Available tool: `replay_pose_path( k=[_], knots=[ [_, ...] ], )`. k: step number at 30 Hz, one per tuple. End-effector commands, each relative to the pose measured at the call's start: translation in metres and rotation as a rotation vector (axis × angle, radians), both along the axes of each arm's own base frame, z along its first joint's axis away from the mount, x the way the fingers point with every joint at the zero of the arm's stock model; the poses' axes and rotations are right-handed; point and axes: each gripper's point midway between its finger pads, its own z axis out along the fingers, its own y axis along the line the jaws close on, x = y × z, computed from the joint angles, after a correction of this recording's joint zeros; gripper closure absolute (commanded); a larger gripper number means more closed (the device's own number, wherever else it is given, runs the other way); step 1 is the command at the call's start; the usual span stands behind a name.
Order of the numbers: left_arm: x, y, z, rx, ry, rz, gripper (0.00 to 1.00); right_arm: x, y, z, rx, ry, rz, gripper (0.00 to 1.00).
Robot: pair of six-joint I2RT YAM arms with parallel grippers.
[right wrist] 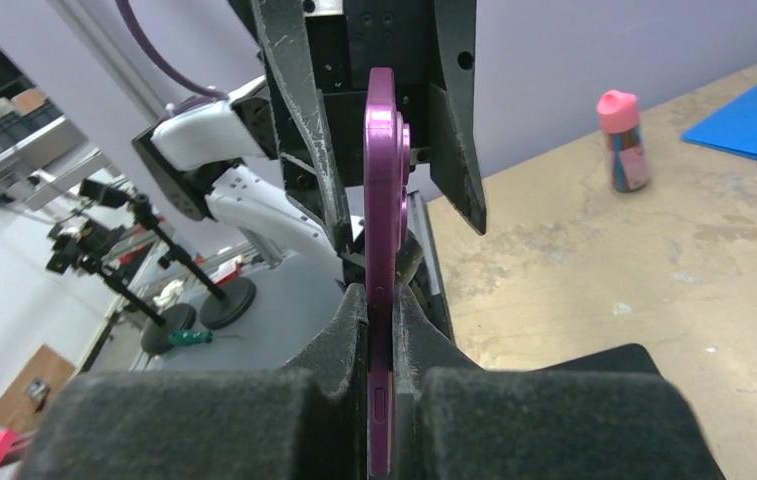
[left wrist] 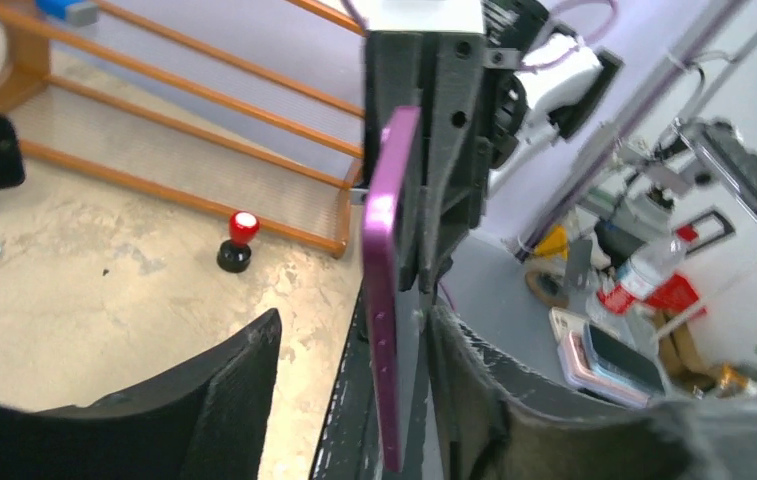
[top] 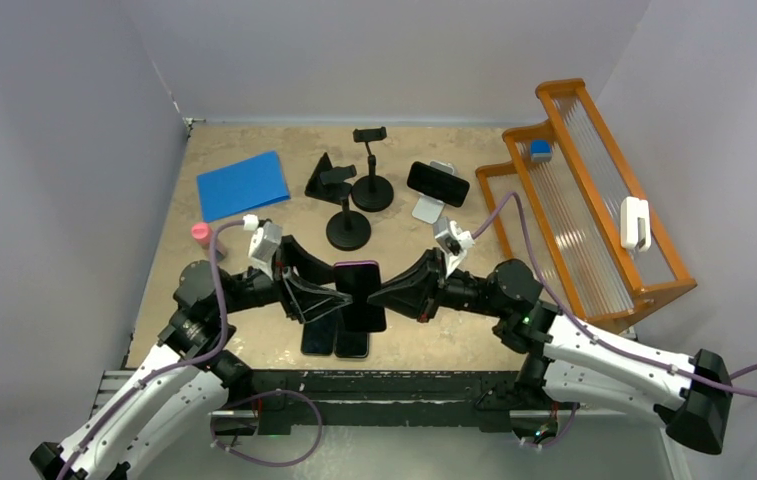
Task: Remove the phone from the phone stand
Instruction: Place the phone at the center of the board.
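Next, my right gripper tilts down and lowers the purple phone flat onto the bare table beside the flat phones, toward the orange rack.
A purple phone (top: 357, 288) with a dark screen is held upright in the air over the table's front middle, clear of any stand. My right gripper (top: 382, 297) is shut on its edge; in the right wrist view (right wrist: 382, 300) both pads press the purple phone (right wrist: 382, 180). My left gripper (top: 326, 296) is open, its fingers either side of the phone. In the left wrist view (left wrist: 354, 318) the phone (left wrist: 386, 300) stands edge-on between the spread fingers (left wrist: 219, 395), nearer the right one.
Two phones (top: 336, 340) lie flat under the held one. Black stands (top: 349, 228) (top: 372, 188) (top: 328, 180) are at the back, with another phone (top: 438, 183) on a white stand (top: 427, 209). An orange rack (top: 594, 205), a blue folder (top: 242, 185) and a pink bottle (top: 201, 235) stand around.
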Motion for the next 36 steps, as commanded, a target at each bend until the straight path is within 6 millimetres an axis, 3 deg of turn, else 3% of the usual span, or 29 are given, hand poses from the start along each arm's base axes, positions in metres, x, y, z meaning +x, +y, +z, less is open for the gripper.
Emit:
replay_pose_path(
  k=[1,3,5,8,11,16,23,36],
  knots=[
    [0.046,0.021,0.002,0.054,0.046,0.321,0.39,0.017,-0.019,0.031,0.080,0.002,-0.155,1.00],
    [0.069,0.042,-0.011,0.117,0.114,0.510,0.31,0.032,-0.026,0.024,0.042,0.052,-0.250,1.00],
    [0.081,0.062,-0.017,0.152,0.137,0.642,0.28,0.049,-0.033,0.003,-0.031,0.142,-0.361,1.00],
    [0.088,0.082,-0.016,0.154,0.124,0.757,0.27,0.066,-0.039,-0.048,-0.177,0.322,-0.480,1.00],
    [0.094,0.091,-0.023,0.165,0.131,0.819,0.27,0.074,-0.041,-0.099,-0.306,0.430,-0.545,1.00],
    [0.098,0.090,-0.039,0.195,0.170,0.829,0.27,0.074,-0.038,-0.149,-0.392,0.545,-0.541,1.00],
    [0.097,0.083,-0.048,0.227,0.195,0.789,0.28,0.080,-0.039,-0.194,-0.426,0.663,-0.498,1.00],
    [0.092,0.077,-0.054,0.238,0.224,0.750,0.29,0.080,-0.034,-0.237,-0.404,0.869,-0.418,1.00]
  ],
)
